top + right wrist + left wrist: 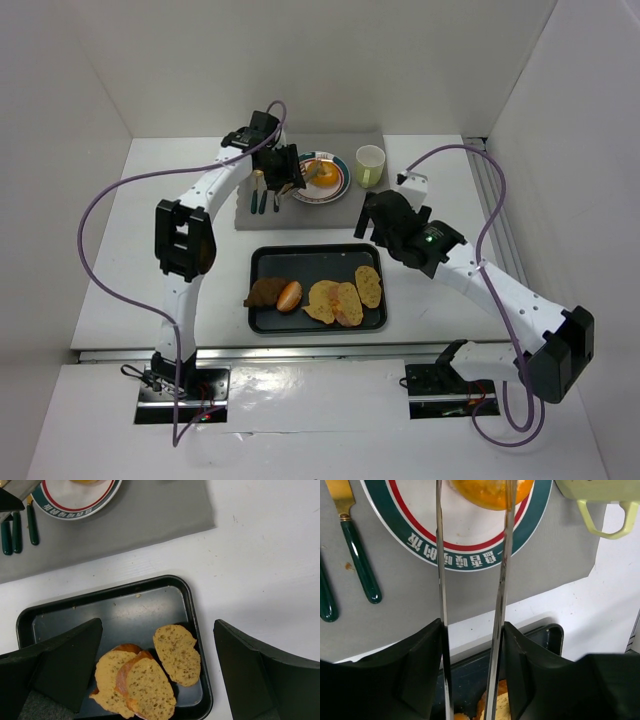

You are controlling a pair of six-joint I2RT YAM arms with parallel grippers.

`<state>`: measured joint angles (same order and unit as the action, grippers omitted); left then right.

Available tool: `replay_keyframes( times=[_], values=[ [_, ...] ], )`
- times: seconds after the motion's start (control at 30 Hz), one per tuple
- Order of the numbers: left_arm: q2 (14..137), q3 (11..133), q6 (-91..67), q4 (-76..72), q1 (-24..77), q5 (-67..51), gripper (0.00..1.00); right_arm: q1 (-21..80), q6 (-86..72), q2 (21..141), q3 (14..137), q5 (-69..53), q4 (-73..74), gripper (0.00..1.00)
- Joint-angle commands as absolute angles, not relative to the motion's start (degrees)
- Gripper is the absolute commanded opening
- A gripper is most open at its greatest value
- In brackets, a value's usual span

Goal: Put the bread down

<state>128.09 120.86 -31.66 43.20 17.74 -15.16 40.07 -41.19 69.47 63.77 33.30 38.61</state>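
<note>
The upper overlapping slice (348,304) lies back from my left gripper, nearer my base. I will next move my left gripper back over the tray (300,262) and close the metal tongs around the slice.
My left gripper (283,170) is partly open around a pair of metal tongs (502,580). The tong arms reach over the green-rimmed plate (335,186) and straddle an orange bread roll (485,492) on it. The tong tips are cut off by the top of the left wrist view, so I cannot tell if they pinch the roll. The black tray (300,262) holds several bread slices (176,653), a small roll (289,296) and a dark piece (265,292). My right gripper (385,222) is open and empty, hovering over the tray's right end (130,610).
The plate sits on a grey mat (300,215) with green-handled cutlery (260,193) to its left. A pale green cup (370,165) stands right of the plate. White walls enclose the table on three sides.
</note>
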Motion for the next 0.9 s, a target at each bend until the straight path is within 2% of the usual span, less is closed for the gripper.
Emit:
replay_keyframes(
  times=[0.0,0.27,0.43,0.57,0.7,0.87],
  values=[
    [122.4,123.6,-30.8,42.9,18.4,-14.0,0.61,39.7,-41.0,69.9,66.2,34.5,38.9,0.99],
    [110.4,118.8,-27.1,46.7,21.4,-8.8,0.58,39.7,-40.4,71.6,65.7,31.8,37.6,0.99],
    [99.9,105.7,-24.2,49.7,24.1,-5.0,0.58,39.7,-40.4,71.0,64.5,31.3,37.0,0.99],
    [91.4,95.8,-21.7,50.4,25.1,-10.4,0.58,39.7,-40.4,70.0,64.0,30.8,36.5,0.99],
    [83.8,85.5,-20.0,51.1,26.5,-22.7,0.61,39.7,-39.9,67.3,64.6,33.7,38.1,0.99],
    [80.7,75.0,-23.9,48.7,33.0,-27.0,0.62,39.1,-39.3,64.3,64.6,36.5,39.1,0.99]
  ],
)
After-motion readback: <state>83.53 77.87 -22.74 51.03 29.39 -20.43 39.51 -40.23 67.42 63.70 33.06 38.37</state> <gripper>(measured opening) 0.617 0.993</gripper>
